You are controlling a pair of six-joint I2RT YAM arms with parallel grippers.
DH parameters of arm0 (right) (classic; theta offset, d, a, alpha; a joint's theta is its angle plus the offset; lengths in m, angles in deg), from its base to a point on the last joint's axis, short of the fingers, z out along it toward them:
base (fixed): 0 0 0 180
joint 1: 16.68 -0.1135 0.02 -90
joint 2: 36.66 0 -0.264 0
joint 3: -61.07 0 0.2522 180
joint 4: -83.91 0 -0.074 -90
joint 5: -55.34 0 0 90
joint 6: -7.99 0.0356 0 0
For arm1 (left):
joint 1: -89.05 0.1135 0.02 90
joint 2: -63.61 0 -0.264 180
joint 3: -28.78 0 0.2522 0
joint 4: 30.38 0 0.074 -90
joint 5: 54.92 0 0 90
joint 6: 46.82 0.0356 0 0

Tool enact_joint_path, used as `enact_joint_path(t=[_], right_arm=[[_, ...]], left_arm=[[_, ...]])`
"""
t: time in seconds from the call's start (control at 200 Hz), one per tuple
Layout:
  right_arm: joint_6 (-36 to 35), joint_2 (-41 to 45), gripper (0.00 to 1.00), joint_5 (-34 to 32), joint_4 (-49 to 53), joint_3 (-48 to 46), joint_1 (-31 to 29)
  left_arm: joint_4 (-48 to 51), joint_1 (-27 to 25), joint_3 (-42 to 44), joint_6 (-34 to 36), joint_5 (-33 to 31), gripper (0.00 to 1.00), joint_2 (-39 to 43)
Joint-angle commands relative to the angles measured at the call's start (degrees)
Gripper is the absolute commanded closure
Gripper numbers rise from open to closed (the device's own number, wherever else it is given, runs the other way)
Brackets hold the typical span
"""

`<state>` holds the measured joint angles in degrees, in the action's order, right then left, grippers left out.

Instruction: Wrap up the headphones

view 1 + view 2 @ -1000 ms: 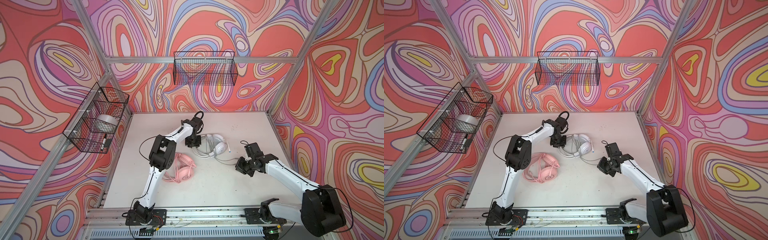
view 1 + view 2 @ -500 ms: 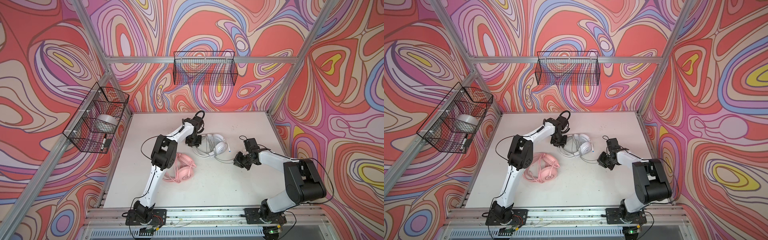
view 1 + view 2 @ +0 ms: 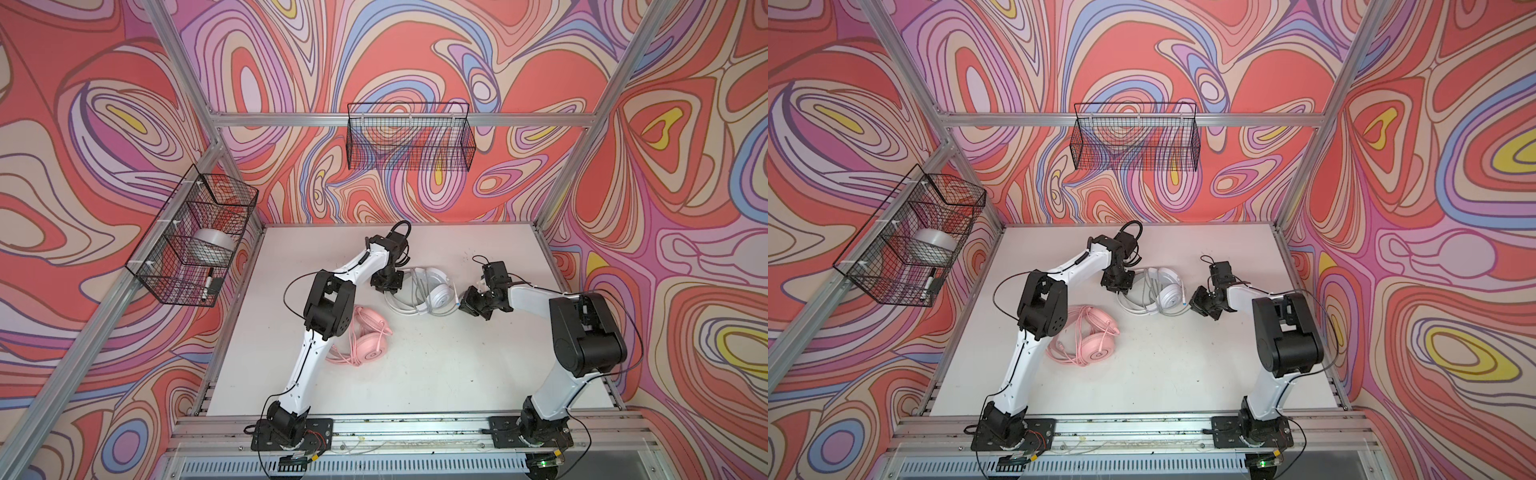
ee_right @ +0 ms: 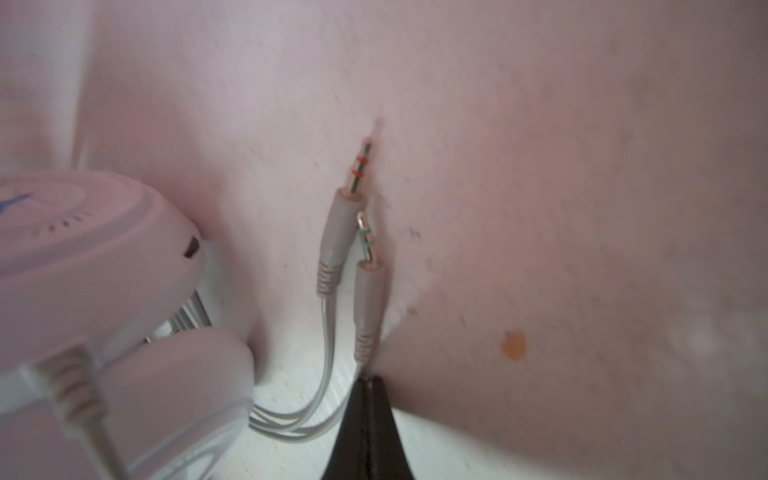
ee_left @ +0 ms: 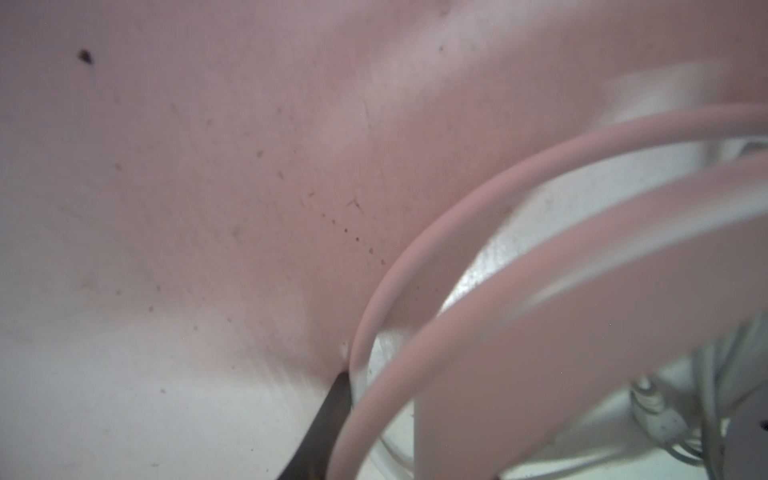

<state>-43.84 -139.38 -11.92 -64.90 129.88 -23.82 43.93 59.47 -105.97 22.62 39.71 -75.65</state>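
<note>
My right gripper has bare tabletop beside the orange spot past it, away from the ear cup (image 4: 95,257), so next it needs to pull the curved cord straighter there and let it go.
The white headphones (image 3: 430,289) (image 3: 1163,291) lie mid-table with their pale grey cord looped under them. My left gripper (image 3: 386,283) (image 3: 1117,283) is down at the band's left edge. In the left wrist view one dark finger (image 5: 328,415) presses against the pale band (image 5: 478,332), and the other finger is hidden behind it. My right gripper (image 3: 468,300) (image 4: 368,380) is shut on the cord (image 4: 328,357) just behind its two jack plugs (image 4: 368,291), beside an ear cup (image 4: 95,257). The pink headphones (image 3: 370,338) (image 3: 1094,343) lie untouched near the left arm's elbow.
A wire basket (image 3: 195,245) on the left wall holds a tape roll (image 3: 212,245) and a marker (image 3: 208,284). A second wire basket (image 3: 409,141) hangs on the back wall. The white table (image 3: 436,374) has an orange spot (image 4: 514,345) near the right gripper.
My right gripper has carried the plug end of the cord leftward to the white headphones, and that arm's elbow has swung upright. The left gripper has closed slightly and stayed in place.
</note>
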Motion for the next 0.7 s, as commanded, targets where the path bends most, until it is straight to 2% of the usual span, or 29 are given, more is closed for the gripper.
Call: enact_joint_path(t=[0.0,0.16,0.506,0.696], right_arm=[[-1.7,-2.6,1.0,2.0,0.8,0.5,0.2],[-3.0,-1.4,1.0,3.3,3.1,0.6,0.3],[-6.6,7.8,1.0,-3.6,11.8,0.5,0.4],[-8.3,10.1,1.0,-5.3,14.2,1.9,0.3]], left_arm=[[2.9,0.4,-0.5,1.7,-3.6,0.68,-3.8],[3.2,0.4,-1.0,1.3,-4.1,0.61,-4.1],[0.7,0.3,-0.4,-2.6,0.2,0.35,-2.5],[0.1,0.3,0.0,-4.6,0.9,0.26,-0.3]])
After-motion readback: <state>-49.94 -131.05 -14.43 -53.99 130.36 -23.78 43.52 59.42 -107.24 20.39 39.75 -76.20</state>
